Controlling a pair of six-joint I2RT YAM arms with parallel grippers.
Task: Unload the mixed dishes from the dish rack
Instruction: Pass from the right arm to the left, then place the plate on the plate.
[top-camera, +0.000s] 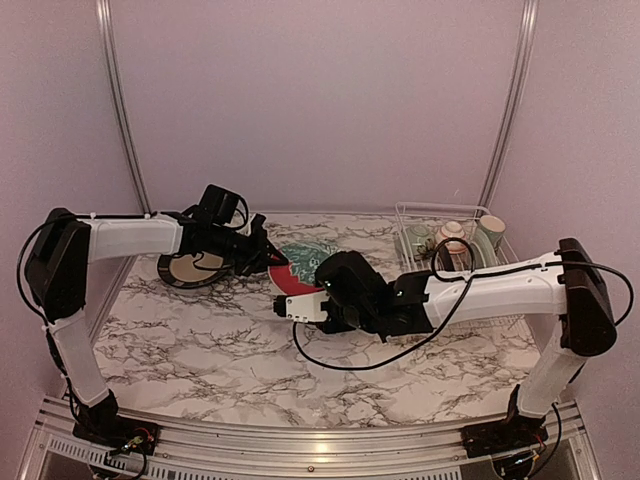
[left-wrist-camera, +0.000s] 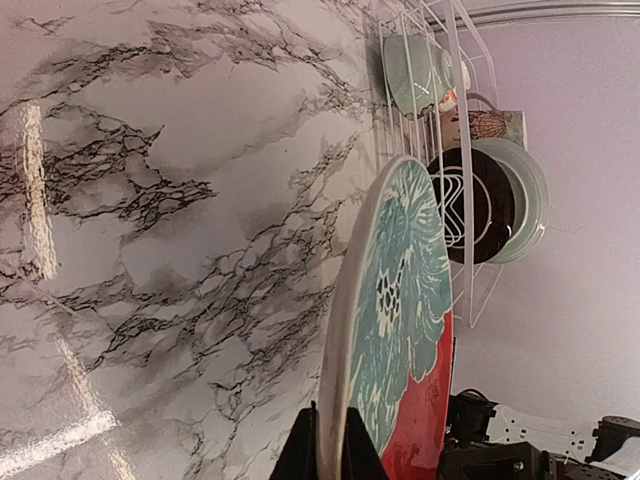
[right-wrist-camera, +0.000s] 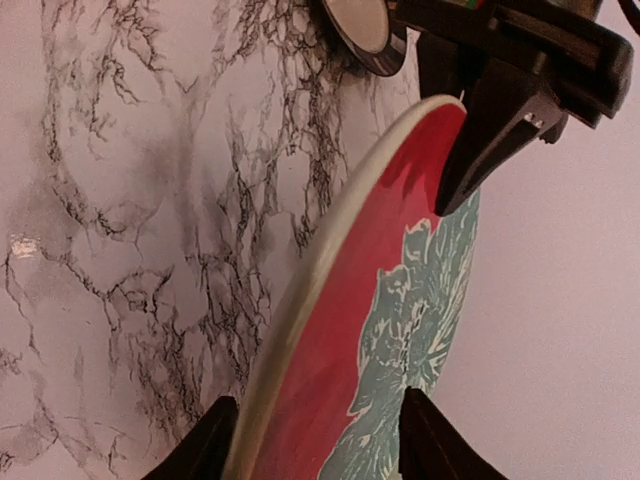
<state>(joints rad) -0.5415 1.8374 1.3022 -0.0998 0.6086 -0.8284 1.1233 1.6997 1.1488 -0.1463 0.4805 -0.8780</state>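
Note:
I will move my left gripper left in the top view, then down onto the black-rimmed plate (top-camera: 188, 271) to release, as it's flat and empty.
The dark red plate with a teal pattern (top-camera: 297, 262) hangs tilted above the marble table between both arms. My left gripper (top-camera: 268, 258) is shut on its rim, with the fingers tight on the edge in the left wrist view (left-wrist-camera: 335, 445). My right gripper (top-camera: 316, 290) is open and its fingers straddle the opposite side of the plate (right-wrist-camera: 370, 330) in the right wrist view (right-wrist-camera: 320, 450). The white wire dish rack (top-camera: 440, 212) stands at the back right. It holds a cream mug (top-camera: 454, 238), pale green plates (top-camera: 491, 236) and a dark patterned plate (left-wrist-camera: 470, 205).
A black-rimmed plate (top-camera: 190, 268) lies flat on the table at the back left, behind my left gripper. An orange-red patterned bowl (left-wrist-camera: 490, 125) shows in the rack. Purple walls with metal posts close in the back and sides.

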